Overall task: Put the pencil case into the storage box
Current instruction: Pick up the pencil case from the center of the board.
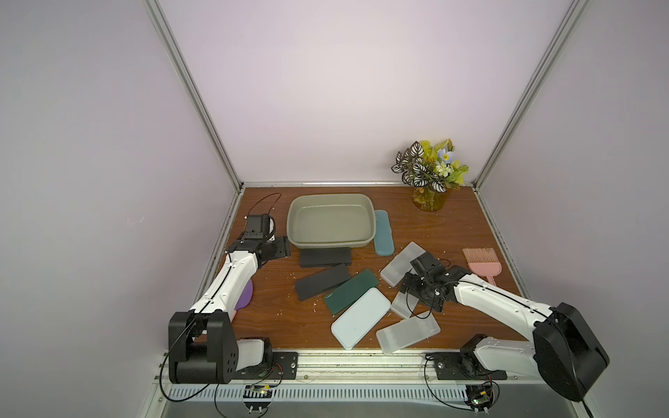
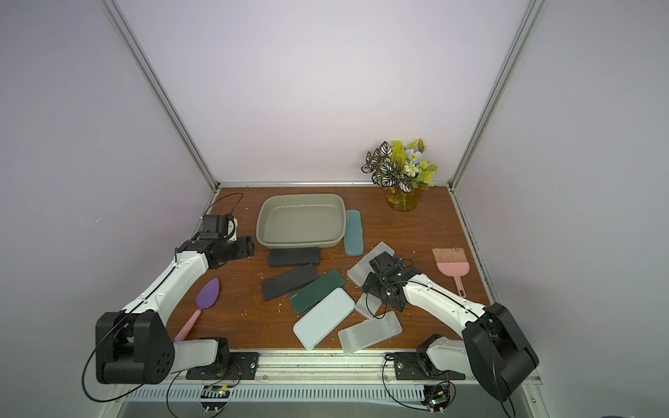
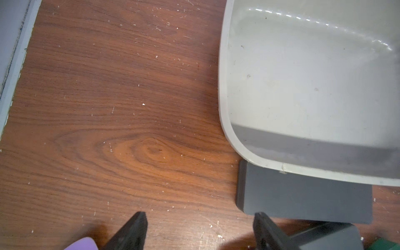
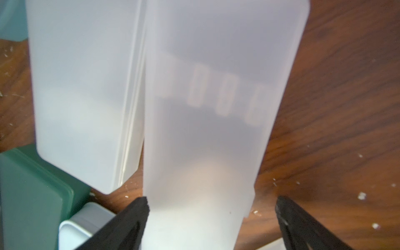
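Next, my right gripper eases slightly outward along the frosted translucent case and closes across its long sides, since they already lie between the open fingers.
The storage box (image 1: 331,241) (image 2: 302,243), a shallow grey-green tub, stands empty at the back of the table. Several pencil cases lie in front of it and to its right. My right gripper (image 4: 212,201) (image 1: 407,286) is open astride a frosted translucent case (image 4: 205,129); one finger touches its edge, the other stands apart. A second frosted case (image 4: 82,97) (image 1: 396,269) lies beside it. My left gripper (image 3: 200,216) (image 1: 278,249) hangs open over bare wood at the box's (image 3: 225,108) near-left corner, next to a dark grey case (image 3: 303,194) (image 1: 325,257).
A teal case (image 1: 383,233) lies against the box's right side. Another dark grey case (image 1: 322,281), a dark green one (image 1: 351,291), a light blue one (image 1: 360,318) and a frosted one (image 1: 408,334) lie mid-table. Flower vase (image 1: 430,199), pink brush (image 1: 481,262), purple spatula (image 2: 207,296).
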`<state>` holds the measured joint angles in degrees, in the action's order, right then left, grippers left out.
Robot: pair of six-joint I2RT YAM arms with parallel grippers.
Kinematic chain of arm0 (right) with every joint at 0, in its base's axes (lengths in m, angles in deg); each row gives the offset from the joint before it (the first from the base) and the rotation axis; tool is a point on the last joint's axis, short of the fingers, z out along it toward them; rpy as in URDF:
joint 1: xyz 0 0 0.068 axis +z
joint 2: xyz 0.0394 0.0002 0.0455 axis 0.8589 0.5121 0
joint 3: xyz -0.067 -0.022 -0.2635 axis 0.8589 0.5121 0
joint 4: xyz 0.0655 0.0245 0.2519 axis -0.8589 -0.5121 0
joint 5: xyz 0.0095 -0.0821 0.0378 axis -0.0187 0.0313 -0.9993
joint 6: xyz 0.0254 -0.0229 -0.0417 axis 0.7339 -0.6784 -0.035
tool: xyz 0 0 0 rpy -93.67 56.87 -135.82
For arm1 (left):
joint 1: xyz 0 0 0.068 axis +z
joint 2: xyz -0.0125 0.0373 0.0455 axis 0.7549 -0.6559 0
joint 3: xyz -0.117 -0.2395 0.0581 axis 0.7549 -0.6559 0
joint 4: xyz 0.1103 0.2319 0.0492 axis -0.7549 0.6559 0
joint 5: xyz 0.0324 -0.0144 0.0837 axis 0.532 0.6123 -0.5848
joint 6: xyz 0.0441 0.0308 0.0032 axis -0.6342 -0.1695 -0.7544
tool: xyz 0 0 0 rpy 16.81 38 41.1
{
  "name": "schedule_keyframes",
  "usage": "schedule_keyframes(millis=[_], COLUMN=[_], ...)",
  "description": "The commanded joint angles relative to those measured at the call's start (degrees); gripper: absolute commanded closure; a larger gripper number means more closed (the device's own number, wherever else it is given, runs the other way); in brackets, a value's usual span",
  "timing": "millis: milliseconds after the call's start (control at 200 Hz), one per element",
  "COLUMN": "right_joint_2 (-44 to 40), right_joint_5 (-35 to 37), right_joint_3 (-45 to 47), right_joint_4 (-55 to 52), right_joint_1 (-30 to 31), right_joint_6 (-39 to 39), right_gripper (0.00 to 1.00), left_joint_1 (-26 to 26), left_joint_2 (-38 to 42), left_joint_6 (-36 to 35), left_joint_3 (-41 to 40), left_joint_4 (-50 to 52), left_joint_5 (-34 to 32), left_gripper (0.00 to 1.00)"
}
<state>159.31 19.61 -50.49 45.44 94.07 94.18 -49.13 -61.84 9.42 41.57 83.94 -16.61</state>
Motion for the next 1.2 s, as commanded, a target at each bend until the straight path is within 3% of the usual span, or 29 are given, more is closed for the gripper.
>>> schedule_keyframes(millis=[0, 335, 781, 1191], right_joint_2=[2.4, 4.2, 3.5, -3.8], right_joint_5=[1.5, 2.5, 3.8, 7.3], right_joint_3=[-2.1, -1.0, -0.5, -7.8], right_joint_4=[-0.3, 1.0, 3.6, -7.3], right_joint_1=[0.4, 0.4, 0.1, 0.1], right_joint_6=[0.5, 1.3, 2.2, -1.1], right_gripper=[0.01, 0.02, 0.21, 0.38], left_joint_1=[-0.5, -0.5, -0.5, -0.5], left_joint_2=[1.0, 0.9, 0.8, 0.7], left_joint_6=[0.0, -0.5, -1.1, -1.3], left_joint_3=[-0.2, -1.1, -1.2, -2.6], left_joint_4=[0.5, 0.3, 0.1, -1.0], left_joint_5=[0.4, 0.4, 0.3, 0.1], left_gripper=[0.22, 0.22, 0.24, 0.23])
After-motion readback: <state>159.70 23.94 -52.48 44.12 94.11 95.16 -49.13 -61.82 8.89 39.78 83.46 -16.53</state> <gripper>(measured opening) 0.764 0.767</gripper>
